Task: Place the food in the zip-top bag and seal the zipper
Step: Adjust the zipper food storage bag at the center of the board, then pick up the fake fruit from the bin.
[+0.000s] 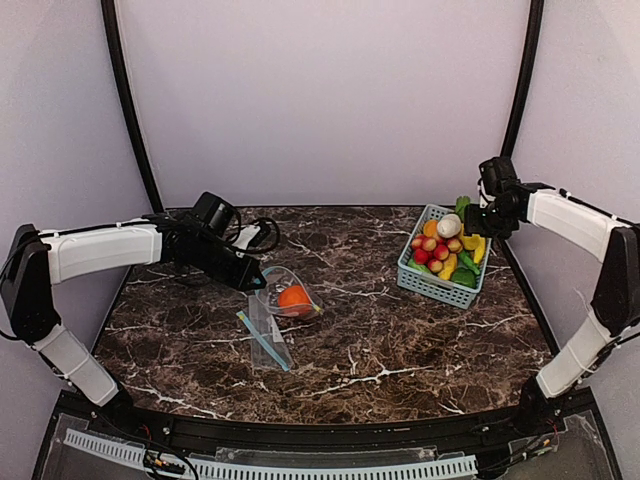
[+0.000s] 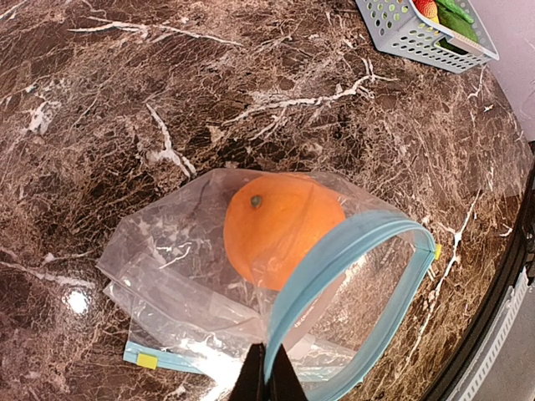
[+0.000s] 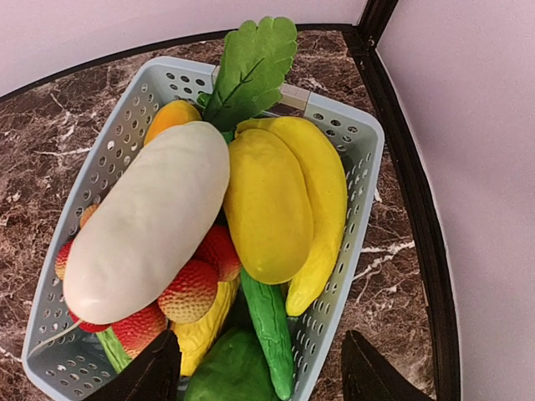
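The plump yellow oblong beside the white one is below, uncovered on top, so my right gripper will next lower its open fingers around its near end (image 1: 469,241) (image 3: 280,257).
A clear zip-top bag (image 1: 272,318) with a blue zipper lies on the marble table; an orange ball (image 1: 294,297) sits inside it. In the left wrist view the orange (image 2: 280,225) shows through the plastic, and the bag's mouth (image 2: 368,284) is held open. My left gripper (image 2: 267,376) is shut on the bag's blue rim and lifts it. My right gripper (image 3: 259,368) is open above the basket's right rim, over a white oblong (image 3: 150,217), yellow oblongs (image 3: 267,200), red lychees (image 3: 191,291), a green cucumber (image 3: 269,330) and a green leaf (image 3: 251,67).
The blue-grey perforated basket (image 1: 425,285) stands at the table's right rear, also seen in the left wrist view (image 2: 401,33). A black frame post (image 3: 410,192) and the purple wall are right of the basket. Black cables (image 1: 262,235) lie behind the left arm.
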